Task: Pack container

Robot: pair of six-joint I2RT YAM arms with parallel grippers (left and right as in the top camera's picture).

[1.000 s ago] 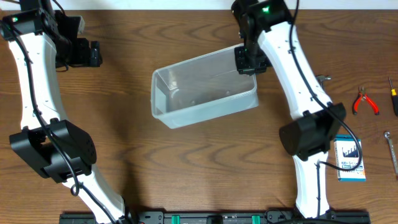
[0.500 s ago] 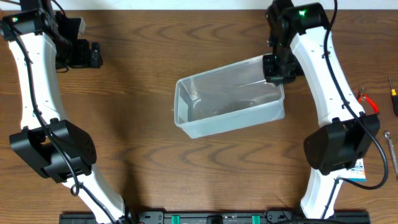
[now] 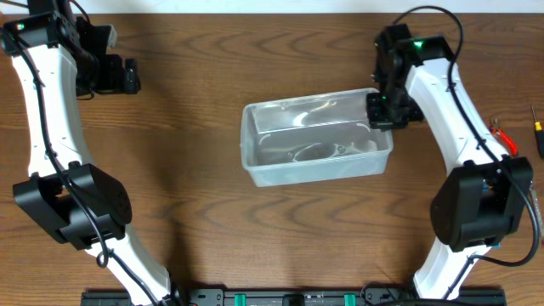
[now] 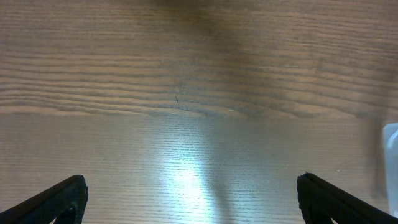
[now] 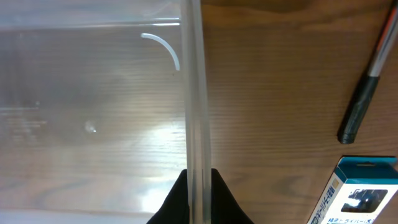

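Bare wood is below my right gripper and to its right in the overhead view, so I should pull the container's rim that way, lower it and release.
The clear plastic container (image 3: 255, 146) hangs just above the middle of the table with its long side across, and nothing shows inside it. My right gripper (image 3: 382, 110) is shut on the rim of its right end wall. In the right wrist view the rim (image 5: 194, 93) runs straight up between my black fingers (image 5: 196, 199). My left gripper (image 3: 127, 75) is at the far left, well away from the container. In the left wrist view its fingers (image 4: 193, 208) are wide apart over bare wood and hold nothing.
Red-handled pliers (image 3: 503, 138) and a yellow-handled tool (image 3: 538, 136) lie at the right edge. The right wrist view shows a blue-and-white card pack (image 5: 360, 193) and a dark tool handle (image 5: 367, 81) on the wood right of the container.
My right gripper has carried the container to the right and turned it from tilted to square with the table. The left arm has not moved.
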